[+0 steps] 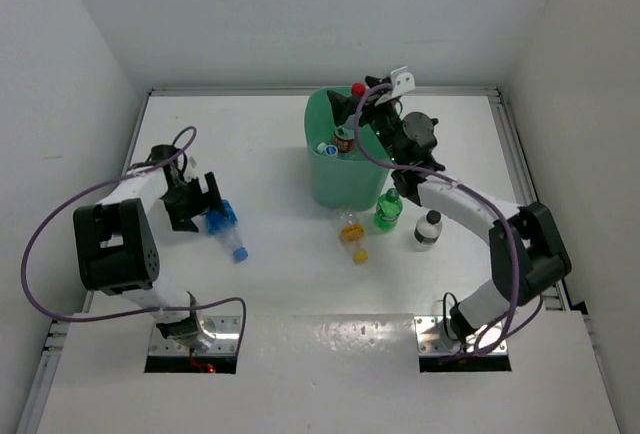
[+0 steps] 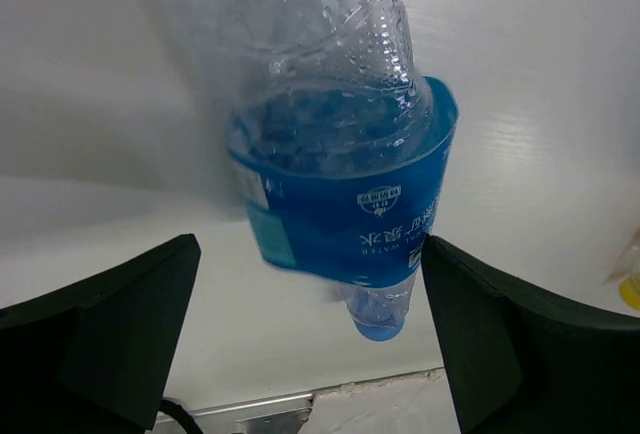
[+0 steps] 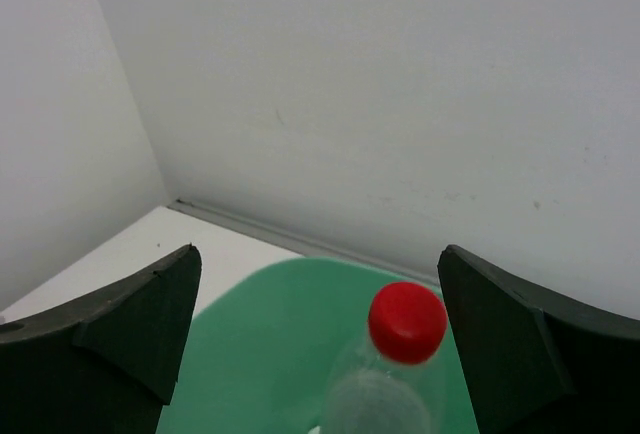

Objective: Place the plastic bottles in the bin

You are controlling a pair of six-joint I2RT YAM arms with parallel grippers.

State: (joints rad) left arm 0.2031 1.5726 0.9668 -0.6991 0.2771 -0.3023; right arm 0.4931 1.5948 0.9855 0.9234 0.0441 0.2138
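Note:
The left gripper lowers a little next and closes across the blue label point(image 1: 222, 217) point(image 2: 345, 199) below it, since the bottle already runs between its open fingers.
The mint-green bin point(image 1: 330, 179) stands at the back centre, with several bottles inside it. My right gripper point(image 1: 364, 106) is open above its far rim. A clear red-capped bottle point(image 3: 405, 324) sits between the open fingers point(image 3: 130, 324), touching neither, with the bin's wall point(image 3: 270, 354) below; its cap shows in the top view point(image 1: 358, 89). My left gripper point(image 1: 208, 204) is open on the left of the table. A clear bottle with a blue label and blue cap point(image 2: 340, 194) lies between its fingers point(image 2: 480, 334), ungripped; it also shows in the top view point(image 1: 226, 227).
Three bottles are in front of the bin: a clear yellow-capped one point(image 1: 351, 234) lying down, a green one point(image 1: 388, 211) and a black-capped, whitish one point(image 1: 427, 230). White walls enclose the table on three sides. A metal strip point(image 2: 250, 416) runs along the table edge.

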